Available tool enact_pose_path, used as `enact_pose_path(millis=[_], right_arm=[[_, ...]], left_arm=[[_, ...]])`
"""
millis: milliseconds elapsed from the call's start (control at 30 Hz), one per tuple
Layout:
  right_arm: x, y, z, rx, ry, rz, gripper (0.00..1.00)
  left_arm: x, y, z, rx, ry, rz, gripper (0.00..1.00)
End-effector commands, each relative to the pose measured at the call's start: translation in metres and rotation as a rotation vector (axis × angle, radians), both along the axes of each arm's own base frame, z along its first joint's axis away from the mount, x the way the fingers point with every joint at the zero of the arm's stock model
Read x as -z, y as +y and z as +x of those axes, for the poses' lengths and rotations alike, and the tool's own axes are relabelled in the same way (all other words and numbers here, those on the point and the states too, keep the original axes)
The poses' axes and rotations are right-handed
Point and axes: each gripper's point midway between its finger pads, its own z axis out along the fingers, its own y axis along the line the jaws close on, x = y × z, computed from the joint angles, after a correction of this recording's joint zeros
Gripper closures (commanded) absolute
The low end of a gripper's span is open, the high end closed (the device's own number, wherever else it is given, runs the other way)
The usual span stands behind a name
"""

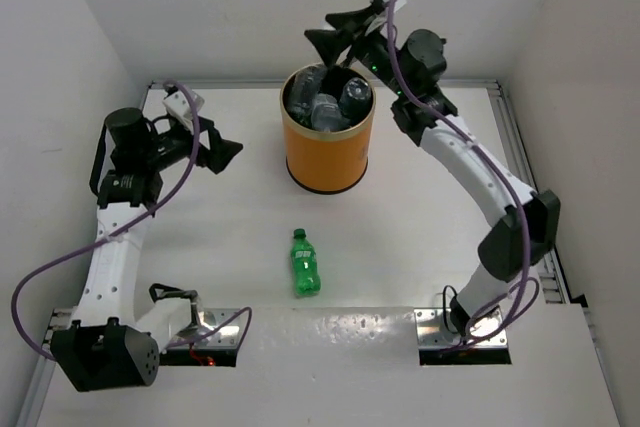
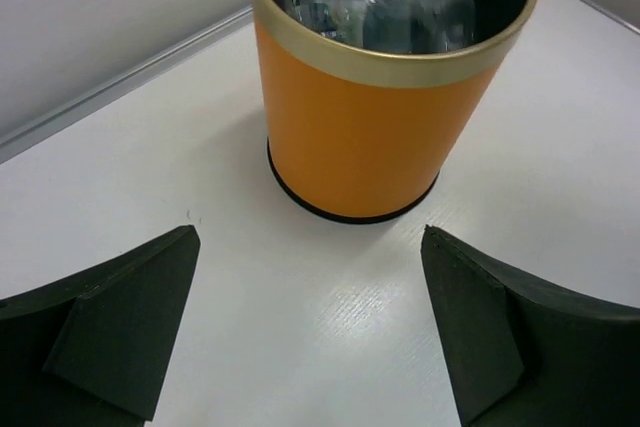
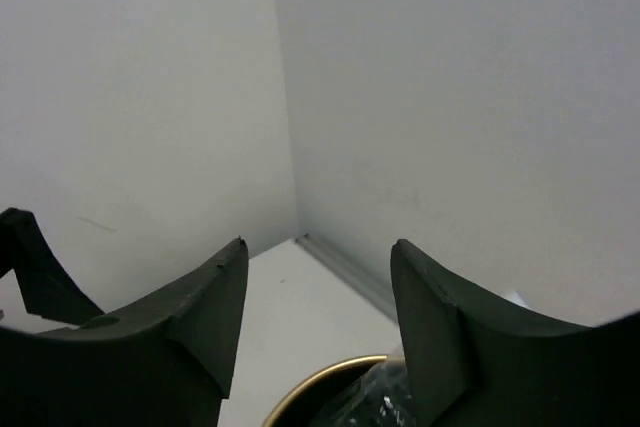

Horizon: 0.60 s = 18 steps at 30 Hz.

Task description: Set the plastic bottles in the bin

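Observation:
I need to move my left gripper back and to the right in the top view and down onto its end with the cap (image 1: 301, 246), because the green bottle is outside the bin (image 1: 328, 147).
The orange bin (image 1: 328, 147) stands at the back middle of the table, with several clear crinkled bottles (image 1: 325, 102) inside it. One green bottle (image 1: 305, 263) lies on the table in front of the bin. My right gripper (image 1: 335, 32) is open and empty, held above the bin's far rim; in the right wrist view the bin's rim (image 3: 320, 382) shows just below the open gripper (image 3: 318, 247). My left gripper (image 1: 222, 152) is open and empty, left of the bin; in the left wrist view the bin (image 2: 370, 117) fills the top, beyond the open gripper (image 2: 310, 237).
White walls close the table on the left, back and right. Metal rails run along the back and right edges (image 1: 520, 157). The arm bases sit on metal plates (image 1: 330, 332) at the near edge.

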Motion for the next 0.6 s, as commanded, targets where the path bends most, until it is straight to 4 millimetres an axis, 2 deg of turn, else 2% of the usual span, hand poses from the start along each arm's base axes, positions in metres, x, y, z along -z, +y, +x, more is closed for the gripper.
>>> enact_pose_path(millis=[0,33,67,100,133,167,200,233,267,300,333,367,400,433,467,500,533,567], right_arm=[[-0.041,-0.027,-0.014,0.077,-0.14,-0.038,0.45],[-0.033,-0.034,-0.021,0.085,-0.103,-0.059,0.45],[-0.034,-0.041,-0.024,0.095,-0.095,-0.064,0.45],[-0.021,-0.047,-0.023,0.107,-0.066,-0.086,0.45],[-0.02,-0.057,-0.036,0.114,-0.042,-0.101,0.43],[0.004,-0.067,-0.035,0.129,0.019,-0.143,0.43],[0.02,-0.075,-0.035,0.143,0.07,-0.173,0.42],[0.005,-0.086,-0.054,0.152,0.047,-0.162,0.42],[0.044,-0.098,-0.052,0.173,0.137,-0.206,0.41],[0.046,-0.108,-0.063,0.185,0.147,-0.214,0.41],[0.055,-0.114,-0.067,0.193,0.166,-0.226,0.39],[0.085,-0.127,-0.075,0.208,0.239,-0.257,0.39],[0.08,-0.14,-0.081,0.236,0.224,-0.247,0.38],[0.084,-0.146,-0.091,0.239,0.239,-0.253,0.38],[0.108,-0.16,-0.096,0.267,0.297,-0.269,0.38],[0.113,-0.164,-0.1,0.275,0.304,-0.272,0.37],[0.126,-0.167,-0.104,0.277,0.333,-0.281,0.37],[0.127,-0.175,-0.113,0.291,0.336,-0.276,0.37]], left_arm=[[-0.013,-0.02,-0.011,0.098,-0.073,0.048,0.0],[-0.012,-0.027,-0.015,0.132,-0.084,0.079,0.0],[-0.011,-0.047,-0.021,0.206,-0.077,0.102,0.0],[-0.003,-0.057,-0.025,0.241,-0.053,0.133,0.0],[0.022,-0.065,-0.028,0.28,0.032,0.185,0.0],[0.035,-0.068,-0.028,0.275,0.069,0.237,0.02],[0.047,-0.087,-0.04,0.336,0.103,0.271,0.02],[0.06,-0.093,-0.046,0.347,0.15,0.3,0.04],[0.07,-0.094,-0.044,0.319,0.173,0.338,0.06],[0.088,-0.106,-0.056,0.363,0.219,0.36,0.06],[0.097,-0.109,-0.062,0.366,0.244,0.371,0.06],[0.105,-0.111,-0.065,0.349,0.271,0.377,0.06],[0.114,-0.113,-0.07,0.352,0.297,0.386,0.06],[0.127,-0.119,-0.079,0.372,0.308,0.399,0.06],[0.136,-0.117,-0.08,0.344,0.326,0.419,0.06],[0.143,-0.123,-0.086,0.353,0.331,0.438,0.06],[0.153,-0.123,-0.089,0.346,0.355,0.459,0.06],[0.158,-0.125,-0.09,0.33,0.386,0.462,0.06]])
